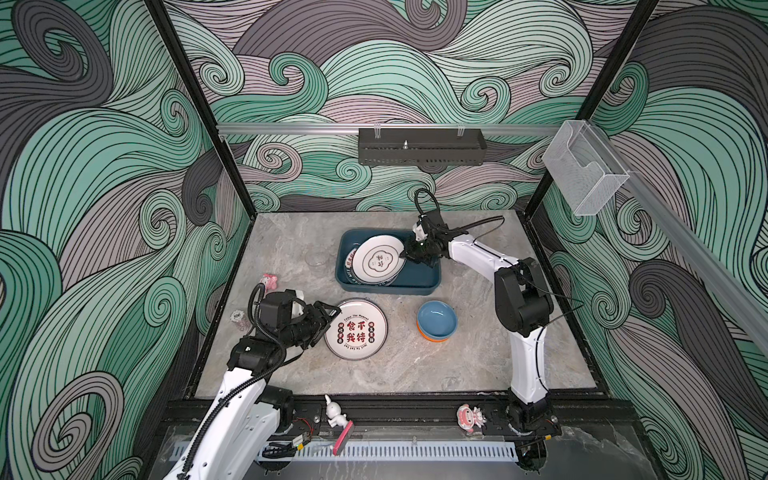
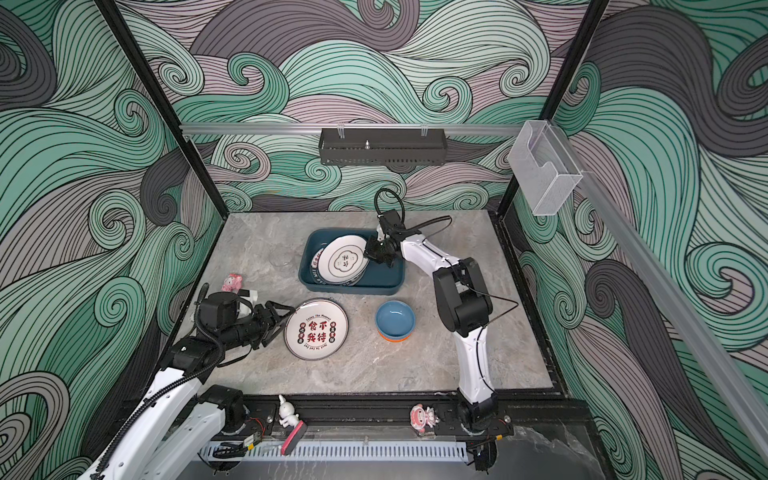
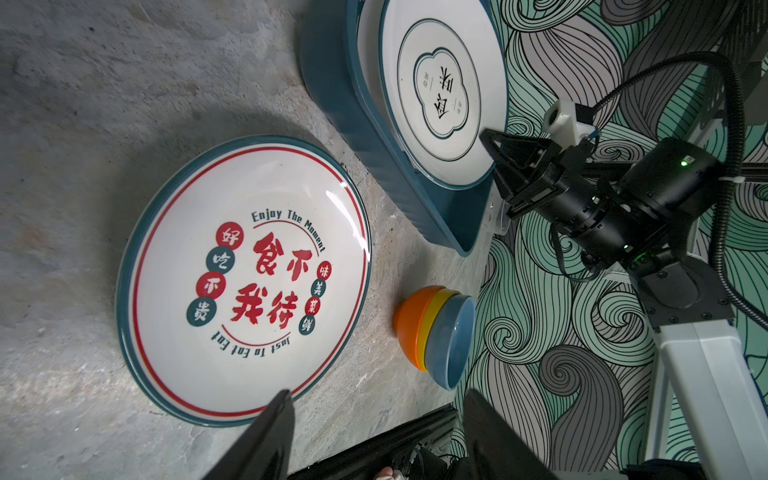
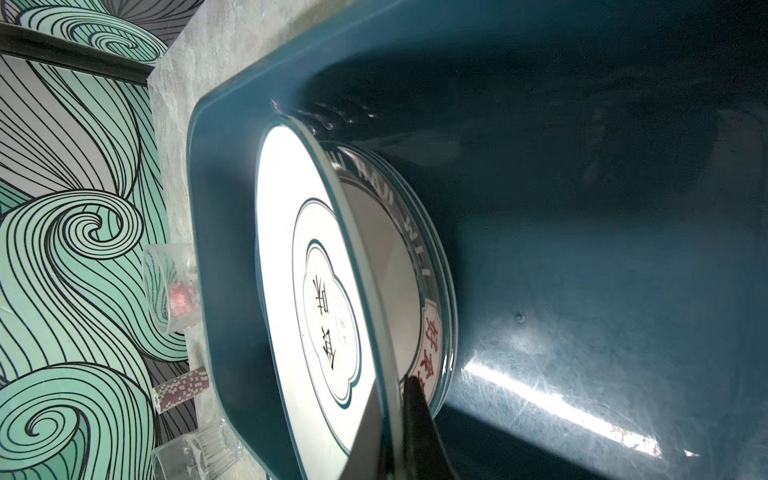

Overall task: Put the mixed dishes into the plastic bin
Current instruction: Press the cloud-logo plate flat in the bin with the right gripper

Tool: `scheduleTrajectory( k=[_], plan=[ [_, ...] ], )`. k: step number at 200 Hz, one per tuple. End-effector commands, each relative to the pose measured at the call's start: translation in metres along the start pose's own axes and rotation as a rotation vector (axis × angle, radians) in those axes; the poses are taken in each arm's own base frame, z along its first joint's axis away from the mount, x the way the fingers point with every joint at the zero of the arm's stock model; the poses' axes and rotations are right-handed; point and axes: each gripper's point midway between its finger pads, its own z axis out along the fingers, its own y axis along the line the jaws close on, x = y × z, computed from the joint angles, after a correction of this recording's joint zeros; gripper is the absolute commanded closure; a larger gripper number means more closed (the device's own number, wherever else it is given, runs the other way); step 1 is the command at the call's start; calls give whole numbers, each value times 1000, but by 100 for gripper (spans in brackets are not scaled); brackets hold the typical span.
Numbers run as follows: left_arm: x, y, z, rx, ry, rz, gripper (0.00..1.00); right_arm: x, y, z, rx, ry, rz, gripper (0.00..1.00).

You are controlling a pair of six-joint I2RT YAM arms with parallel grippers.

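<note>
I need to lower my right gripper a little next and let go of the white plate [image 1: 380,257] onto the lettered plate lying in the bin, because it already hangs tilted over that one.
The dark teal plastic bin [image 1: 428,278] [image 2: 390,274] stands at the table's back middle. My right gripper [image 1: 409,253] [image 4: 395,386] is shut on the rim of a white plate [image 1: 380,257] [image 4: 299,249], held tilted over a plate with a lettered rim [image 1: 351,276] lying in the bin. A red-character plate [image 1: 356,329] [image 3: 245,278] lies flat on the table. My left gripper [image 1: 330,322] [image 3: 378,395] stands open at its left edge, holding nothing. Stacked blue, yellow and orange bowls [image 1: 437,320] [image 3: 440,332] sit to its right. A clear tumbler [image 1: 316,258] [image 4: 170,286] stands left of the bin.
A pink figurine [image 1: 270,281] and a poker chip stack [image 1: 237,318] lie at the table's left edge. Two figurines [image 1: 334,411] [image 1: 469,417] stand on the front rail. A black perforated tray [image 1: 419,145] and a white mesh box [image 1: 584,170] hang on the walls.
</note>
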Motion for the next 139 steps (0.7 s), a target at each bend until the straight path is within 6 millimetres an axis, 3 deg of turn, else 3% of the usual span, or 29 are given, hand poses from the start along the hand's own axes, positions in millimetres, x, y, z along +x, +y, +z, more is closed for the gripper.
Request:
scheduleTrajectory(
  k=[1,139],
  plan=[
    [0,3,1,-13,-5,4,34,-12,12,-1,-42,-24,-1,100],
    [1,6,2,-16,-5,-4,34,-4,5,13,-33,9,8,100]
  ],
)
